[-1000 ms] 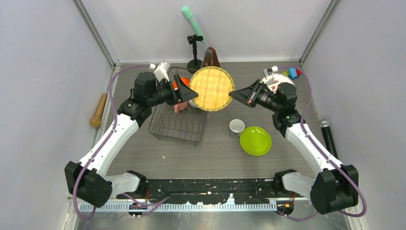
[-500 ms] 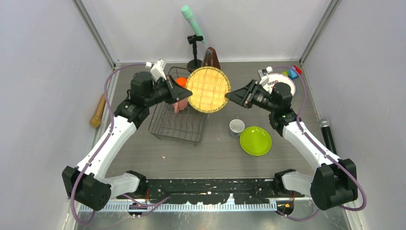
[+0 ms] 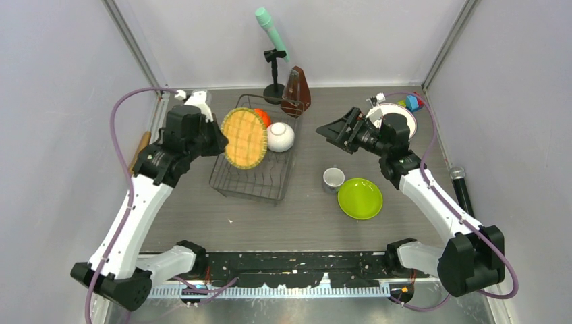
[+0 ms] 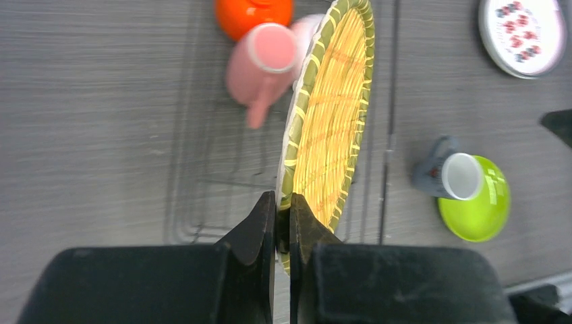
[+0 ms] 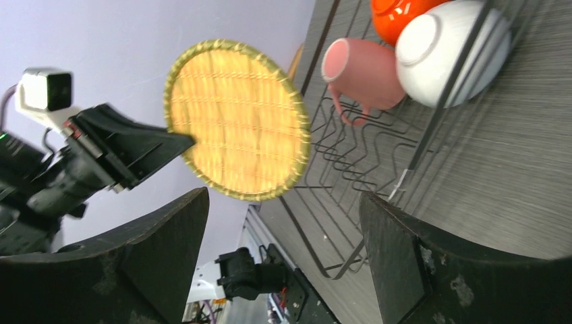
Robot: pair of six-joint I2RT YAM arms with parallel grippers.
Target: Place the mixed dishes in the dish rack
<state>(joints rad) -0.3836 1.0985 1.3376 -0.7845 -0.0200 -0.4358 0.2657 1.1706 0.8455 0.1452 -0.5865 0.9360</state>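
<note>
The white bowl [image 3: 280, 136] fills the other side of the pink mug. My left gripper needs to move away from the bowl next, then down into the rack [image 3: 255, 181] beside the mug.
My left gripper [image 3: 220, 138] is shut on the rim of the tan woven plate [image 3: 244, 138], which hangs tilted on edge over the dish rack [image 3: 255, 181]. The left wrist view shows both fingers [image 4: 283, 214] pinching that rim [image 4: 334, 115]. In the rack lie a pink mug [image 4: 263, 64], an orange bowl [image 4: 253, 13] and a white bowl [image 3: 280, 136]. Right of the rack, my right gripper [image 3: 328, 130] hangs open and holds nothing. A small white cup [image 3: 332, 179] and a lime-green plate [image 3: 360, 198] sit on the table. A white marked plate [image 3: 407, 120] lies behind the right arm.
A brown metronome [image 3: 297, 88] and a stand with a teal microphone [image 3: 273, 40] are behind the rack. A tan microphone [image 3: 139, 154] lies at the left wall, a black microphone [image 3: 461, 189] at the right. Toy blocks [image 3: 413, 102] sit far right.
The left gripper closed on the woven plate and the right gripper let go and opened. The left arm then swung the plate left and turned it on edge over the rack.
</note>
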